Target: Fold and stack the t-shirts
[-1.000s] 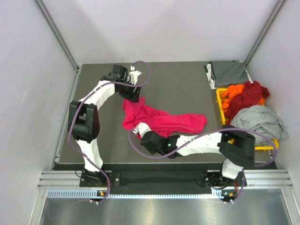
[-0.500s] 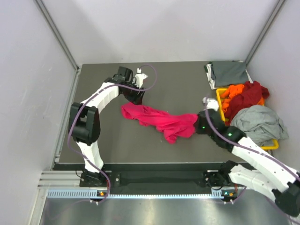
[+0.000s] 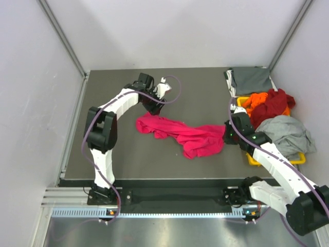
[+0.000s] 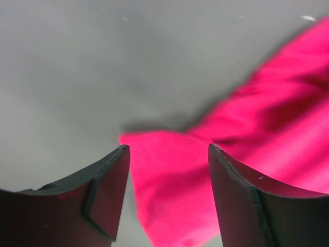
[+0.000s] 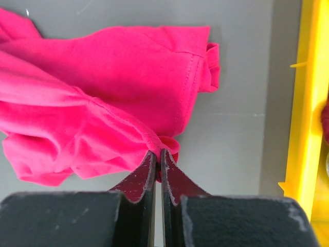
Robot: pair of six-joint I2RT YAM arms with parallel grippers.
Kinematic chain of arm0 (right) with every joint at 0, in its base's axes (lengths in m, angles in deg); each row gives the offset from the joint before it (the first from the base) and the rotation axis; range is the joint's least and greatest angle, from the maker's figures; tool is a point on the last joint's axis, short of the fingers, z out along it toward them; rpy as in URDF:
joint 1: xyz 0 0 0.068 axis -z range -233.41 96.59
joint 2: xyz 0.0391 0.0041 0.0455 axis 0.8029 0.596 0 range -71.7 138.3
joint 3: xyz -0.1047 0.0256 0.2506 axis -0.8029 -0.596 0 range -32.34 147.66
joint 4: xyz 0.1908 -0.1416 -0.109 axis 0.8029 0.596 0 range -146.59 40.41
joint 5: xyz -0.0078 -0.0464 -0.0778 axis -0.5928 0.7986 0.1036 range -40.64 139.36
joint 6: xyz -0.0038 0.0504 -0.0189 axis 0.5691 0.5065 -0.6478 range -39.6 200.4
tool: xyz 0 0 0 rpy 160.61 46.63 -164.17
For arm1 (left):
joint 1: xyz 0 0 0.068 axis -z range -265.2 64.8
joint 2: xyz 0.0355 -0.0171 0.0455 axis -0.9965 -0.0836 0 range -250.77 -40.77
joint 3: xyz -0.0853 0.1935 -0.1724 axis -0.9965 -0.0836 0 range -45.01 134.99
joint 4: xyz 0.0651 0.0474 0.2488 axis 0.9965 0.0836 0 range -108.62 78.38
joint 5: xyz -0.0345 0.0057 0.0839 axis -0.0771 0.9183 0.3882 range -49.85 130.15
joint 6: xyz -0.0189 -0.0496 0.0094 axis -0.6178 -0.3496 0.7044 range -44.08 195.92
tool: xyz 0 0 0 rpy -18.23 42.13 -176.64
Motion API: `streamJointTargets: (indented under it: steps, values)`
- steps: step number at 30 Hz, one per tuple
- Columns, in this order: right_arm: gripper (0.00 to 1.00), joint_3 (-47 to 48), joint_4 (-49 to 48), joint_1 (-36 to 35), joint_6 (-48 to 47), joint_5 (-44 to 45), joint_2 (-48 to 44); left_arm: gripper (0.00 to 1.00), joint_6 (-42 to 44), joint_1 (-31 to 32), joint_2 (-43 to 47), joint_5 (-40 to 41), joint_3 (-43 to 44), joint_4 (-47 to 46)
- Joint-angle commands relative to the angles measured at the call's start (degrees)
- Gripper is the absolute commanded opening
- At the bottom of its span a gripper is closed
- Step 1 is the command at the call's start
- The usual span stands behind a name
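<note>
My left gripper should move down and back next, onto the fold at the shirt's far edge (image 3: 158, 119) (image 4: 191, 138). That fold is below and back from its open fingers.
A bright magenta-pink t-shirt (image 3: 180, 135) lies crumpled in a long band across the middle of the table. My right gripper (image 3: 226, 135) is at the shirt's right end, shut on a bunched hem (image 5: 163, 142), and its fingertips (image 5: 149, 170) press together with cloth pinched between them. My left gripper (image 3: 153, 107) hangs open just above the shirt's left end (image 4: 169, 185), which shows between and below the spread fingers (image 4: 110, 190). A dark grey t-shirt (image 3: 250, 80) lies folded at the back right. Orange (image 3: 252, 105), dark red (image 3: 273, 104) and light grey (image 3: 286, 131) t-shirts are heaped to the right.
The heaped shirts fill a yellow plastic bin (image 3: 252, 160) at the table's right edge, and its rim (image 5: 304, 103) runs close to the right of my right gripper. White walls enclose the table on three sides. Both arms' cables loop above the surface.
My right arm swung from the front left to the right side, dragging the shirt's end with it and stretching the shirt out. My left gripper shifted slightly right, still open.
</note>
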Motion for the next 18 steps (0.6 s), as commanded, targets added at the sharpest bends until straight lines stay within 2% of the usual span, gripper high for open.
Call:
streamJointTargets:
  steps: [1,4,10,13,14,15,16,17,18]
  values:
    - [0.0,1.8,-1.7,0.7,-2.6,-1.7,0.4,0.68,2.7,0.1,-4.7,1.0,4.4,-1.4]
    - [0.0,1.1,-2.5,0.7,-2.5,-2.7,0.1,0.7,4.8,1.3,-6.6,-3.0,5.9,1.6]
    - [0.0,1.1,-1.9,0.7,-2.7,-1.9,-1.7,0.73,11.3,3.7,-2.6,-6.8,-4.1,3.0]
    - [0.0,3.1,-1.0,0.9,-3.2,-1.4,-2.4,0.68,11.6,3.9,-3.2,-5.2,-6.4,3.5]
    - [0.0,4.3,-0.8,1.0,-3.4,-1.2,-2.7,0.62,11.2,3.9,-3.9,-4.4,-6.6,3.6]
    - [0.0,4.9,-0.6,1.0,-3.5,-1.2,-2.8,0.35,10.9,3.9,-4.0,-4.4,-6.6,3.7]
    - [0.0,5.6,-0.5,1.0,-3.6,-1.3,-2.8,0.23,10.3,3.9,-4.0,-4.5,-6.7,3.6]
    - [0.0,6.9,-0.5,0.9,-3.7,-1.8,-3.1,0.04,8.9,3.9,-3.6,-4.7,-6.7,3.8]
    - [0.0,7.6,-0.1,1.0,-3.9,-2.2,-3.2,0.0,8.0,3.8,-3.0,-4.8,-6.7,4.1]
